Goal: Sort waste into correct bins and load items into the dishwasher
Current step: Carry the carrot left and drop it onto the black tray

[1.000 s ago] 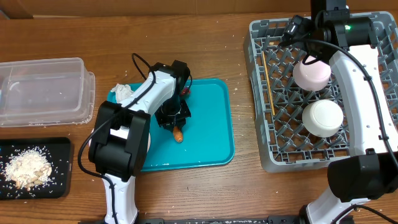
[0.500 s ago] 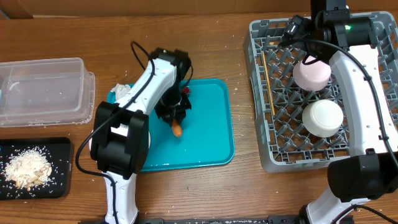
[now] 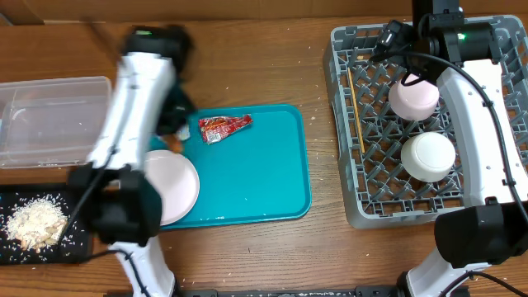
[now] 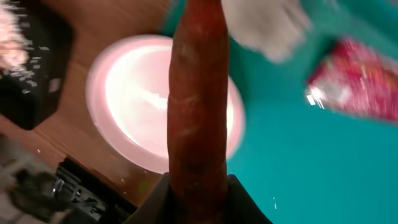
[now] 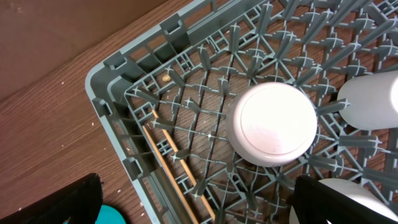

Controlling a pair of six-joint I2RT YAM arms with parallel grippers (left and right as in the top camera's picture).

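Note:
The carrot (image 4: 198, 93) swings left in the overhead view in my left gripper and comes free over the pale food scraps next, as food waste collects there.
My left gripper (image 4: 198, 193) is shut on the orange carrot-like stick (image 4: 198, 93) and holds it above the round white plate (image 4: 134, 106) at the teal tray's left end. In the overhead view the left arm is blurred, its gripper (image 3: 173, 120) near the clear tub (image 3: 54, 120). The red wrapper (image 3: 223, 126) lies on the teal tray (image 3: 264, 173). The napkin (image 4: 267, 22) shows beside the plate (image 3: 169, 186). Two white bowls (image 3: 412, 97) (image 3: 427, 157) and chopsticks (image 3: 355, 111) sit in the grey rack (image 3: 346, 165). My right gripper (image 5: 199, 205) is open and empty above the rack's back left corner.
The black tray (image 3: 74, 247) at the front left holds pale food scraps (image 3: 33, 223). An upturned white bowl (image 5: 273, 124) and the chopsticks (image 5: 171, 168) show in the right wrist view. The right arm (image 3: 487, 140) reaches over the rack's right side.
My left gripper has lifted the carrot stick off the teal tray and swung left toward the clear tub. The red wrapper is uncovered. The right arm has not moved.

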